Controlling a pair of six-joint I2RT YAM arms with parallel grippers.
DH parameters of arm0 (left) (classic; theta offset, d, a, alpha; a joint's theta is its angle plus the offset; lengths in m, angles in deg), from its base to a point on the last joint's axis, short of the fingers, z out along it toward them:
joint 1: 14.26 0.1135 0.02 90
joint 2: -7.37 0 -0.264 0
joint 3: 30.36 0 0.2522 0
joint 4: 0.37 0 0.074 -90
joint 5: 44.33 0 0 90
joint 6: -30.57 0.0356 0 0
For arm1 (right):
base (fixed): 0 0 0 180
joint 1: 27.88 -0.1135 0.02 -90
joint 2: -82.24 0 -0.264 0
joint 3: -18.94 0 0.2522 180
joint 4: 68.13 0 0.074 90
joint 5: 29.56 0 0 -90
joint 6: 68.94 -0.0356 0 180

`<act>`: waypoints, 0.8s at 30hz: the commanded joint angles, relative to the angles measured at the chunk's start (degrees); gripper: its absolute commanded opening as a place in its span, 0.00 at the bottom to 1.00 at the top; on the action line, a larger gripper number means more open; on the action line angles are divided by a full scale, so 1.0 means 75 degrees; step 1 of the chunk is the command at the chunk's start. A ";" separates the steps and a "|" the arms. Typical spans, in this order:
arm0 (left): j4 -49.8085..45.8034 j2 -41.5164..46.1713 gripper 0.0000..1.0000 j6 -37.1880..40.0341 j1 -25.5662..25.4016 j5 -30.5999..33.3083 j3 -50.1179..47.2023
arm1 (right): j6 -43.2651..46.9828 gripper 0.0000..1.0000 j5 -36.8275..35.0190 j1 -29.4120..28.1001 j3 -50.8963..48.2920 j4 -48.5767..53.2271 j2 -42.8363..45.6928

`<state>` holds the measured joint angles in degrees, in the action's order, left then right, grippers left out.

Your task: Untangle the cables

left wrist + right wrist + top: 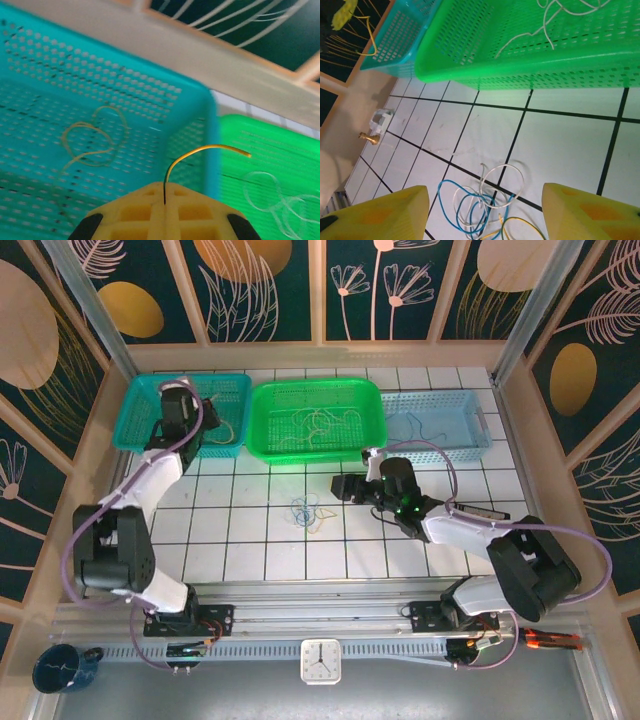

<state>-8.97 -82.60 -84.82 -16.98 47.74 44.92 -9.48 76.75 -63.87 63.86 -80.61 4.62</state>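
My left gripper holds the yellow cable above the teal basket's bottom, where a tan cable already lies, so it will move down and slightly outward and then let go of the yellow cable.
A tangle of blue, white and yellow cables lies on the tiled table, in front of the green basket. In the right wrist view the tangle sits just below and between the yellow fingers. My right gripper hangs open above it, a little to its right in the top view. My left gripper is over the teal basket, shut on a thin yellow cable that arcs up and right from the pinched tips. A tan cable lies looped on the teal basket's floor.
Three baskets stand in a row at the back: teal, green with white cables inside, and light blue with a blue wire. A clock and a blue mug sit by the near rail.
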 commanded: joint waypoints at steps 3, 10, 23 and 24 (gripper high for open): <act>0.0126 -0.1224 0.00 -0.0002 0.0491 -0.0157 0.1032 | 0.0001 0.61 -0.0183 0.0044 0.0234 0.0566 0.0222; -0.0095 -0.2411 0.30 0.0148 0.0843 -0.0298 0.2033 | 0.0084 0.61 -0.0218 0.0045 0.0269 0.0985 0.0470; -0.0165 -0.1566 0.69 -0.0102 0.0837 -0.1602 0.1902 | 0.0159 0.60 -0.0312 0.0018 0.0213 0.1746 0.0682; -0.0078 -0.1408 0.70 -0.0205 0.0821 -0.1809 0.1716 | 0.0156 0.60 -0.0318 0.0000 0.0174 0.1774 0.0681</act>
<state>-10.89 -98.14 -84.03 -10.73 40.04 60.55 -9.22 75.26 -63.87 65.46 -69.20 8.62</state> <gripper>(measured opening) 0.691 0.601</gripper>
